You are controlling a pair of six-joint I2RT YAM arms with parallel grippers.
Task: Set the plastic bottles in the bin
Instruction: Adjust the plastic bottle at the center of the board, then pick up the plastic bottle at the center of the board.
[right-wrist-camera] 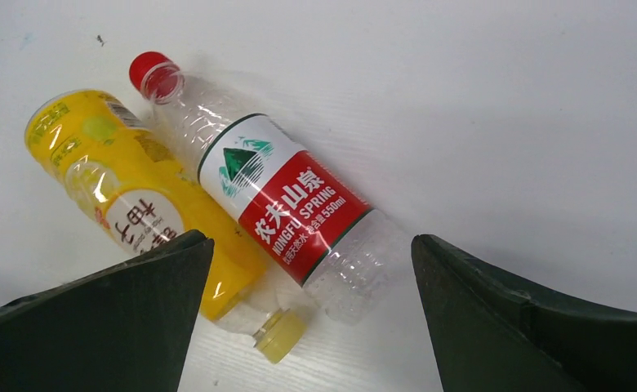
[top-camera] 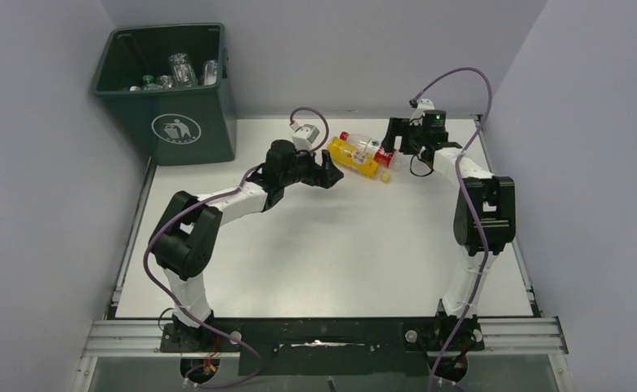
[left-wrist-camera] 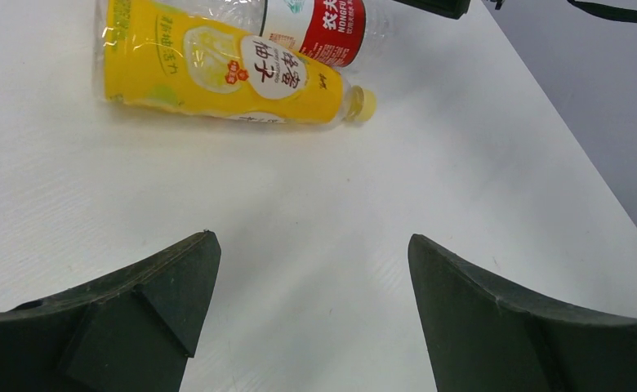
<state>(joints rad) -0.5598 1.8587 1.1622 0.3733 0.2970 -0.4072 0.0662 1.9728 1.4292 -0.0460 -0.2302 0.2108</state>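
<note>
The right gripper's open fingers are still above the spot by the clear bottle's bottom, so next the right gripper will move down and toward the yellow bottle, onto the clear bottle's red label.
Two plastic bottles lie side by side on the white table. One is yellow (top-camera: pixel 353 158) (left-wrist-camera: pixel 217 69) (right-wrist-camera: pixel 127 192) with a yellow cap. The other is clear with a red label (top-camera: pixel 370 147) (left-wrist-camera: pixel 315 23) (right-wrist-camera: pixel 287 204) and a red cap. My left gripper (top-camera: pixel 330 171) (left-wrist-camera: pixel 311 245) stands open just left of them, with only bare table between its fingers. My right gripper (top-camera: pixel 398 140) (right-wrist-camera: pixel 311 245) is open at their right end; the clear bottle's base and the yellow cap show between its fingers, untouched. The dark green bin (top-camera: pixel 193 122) stands at the far left corner.
Several clear bottles (top-camera: pixel 182 72) lie inside the bin. Grey walls close in the table on the left, back and right. The table's right edge (left-wrist-camera: pixel 617 204) runs close past the left wrist view. Purple cables loop above both arms.
</note>
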